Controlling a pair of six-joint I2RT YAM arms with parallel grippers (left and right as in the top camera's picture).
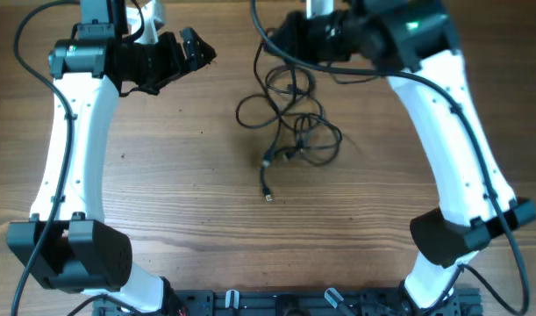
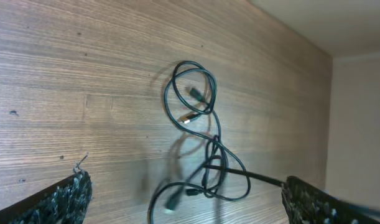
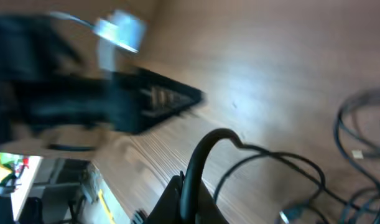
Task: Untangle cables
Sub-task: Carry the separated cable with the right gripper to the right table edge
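Note:
The right gripper needs to swing clear of the tangle next and release the piece of cable over the bare tabletop, which lies to the gripper's right in the overhead view.
The cables (image 1: pixel 294 123) are thin black cords, lying in a loose tangle of loops on the wooden table at centre back. One plug end (image 1: pixel 268 197) trails toward the front. My right gripper (image 1: pixel 283 39) hangs over the tangle's far side, shut on a cable strand (image 3: pixel 205 155) that arches up out of its fingers (image 3: pixel 177 199). My left gripper (image 1: pixel 193 48) hovers to the tangle's left, open and holding nothing. In the left wrist view the cables (image 2: pixel 213 149) lie between and beyond the spread fingers (image 2: pixel 68 199). One taut strand runs off past the right-hand finger.
The white left arm (image 1: pixel 75 132) and right arm (image 1: pixel 452 140) flank the table on either side. Their bases sit at the front corners beside a black rail (image 1: pixel 276 303). In the right wrist view the left gripper (image 3: pixel 115 106) shows blurred at upper left.

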